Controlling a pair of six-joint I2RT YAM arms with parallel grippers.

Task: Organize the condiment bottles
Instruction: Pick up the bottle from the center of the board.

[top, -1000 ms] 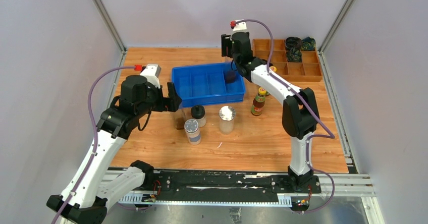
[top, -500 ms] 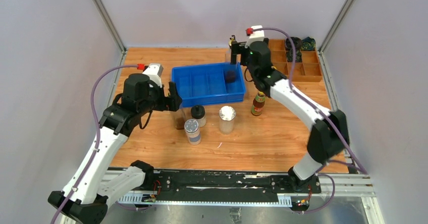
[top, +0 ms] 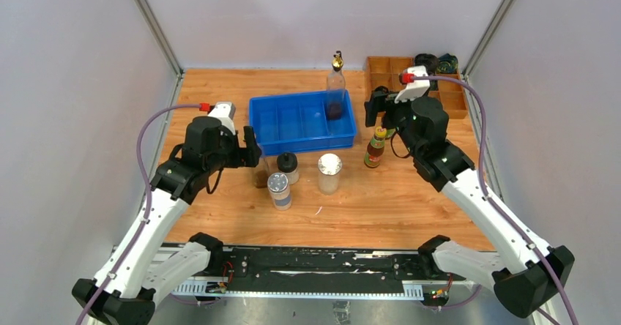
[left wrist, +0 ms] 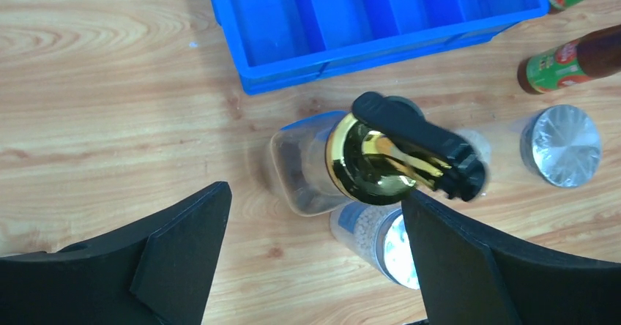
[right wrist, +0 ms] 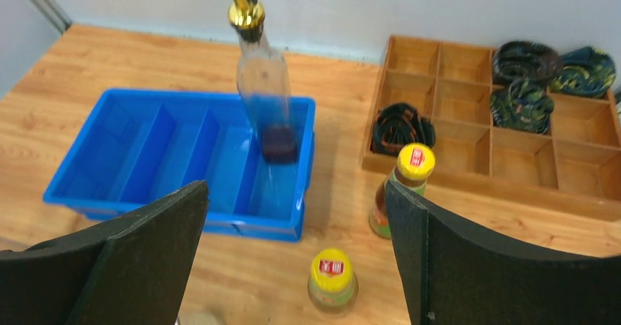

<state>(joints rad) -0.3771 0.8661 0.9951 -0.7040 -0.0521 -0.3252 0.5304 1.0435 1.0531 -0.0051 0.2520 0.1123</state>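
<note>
The second cruet stands to my right gripper's left in the top view, so the gripper swings and turns across the bin (top: 293, 136) onto its neck next.
One clear gold-spouted cruet (top: 336, 89) stands in the right end compartment of the blue bin (top: 293, 136); it also shows in the right wrist view (right wrist: 265, 98). My right gripper (top: 372, 110) is open and empty, right of the bin, over two yellow-capped sauce bottles (right wrist: 333, 277) (right wrist: 408, 189). My left gripper (top: 253, 148) is open near the second cruet (left wrist: 373, 160), whose body stands beyond the fingertips (left wrist: 311, 211), untouched. Two silver-lidded shakers (top: 279, 190) (top: 329, 173) and a black-capped jar (top: 287, 165) stand in front of the bin.
A wooden divided tray (top: 439, 102) sits at the back right with dark coiled items (top: 428, 63) in some cells. The bin's other compartments (right wrist: 168, 146) hold nothing. The shaker (left wrist: 384, 241) stands close beside the second cruet. Grey walls close in the table.
My right gripper has let go of the cruet in the bin and drawn back to the right and nearer. The cruet stays upright. My left arm has shifted only slightly.
</note>
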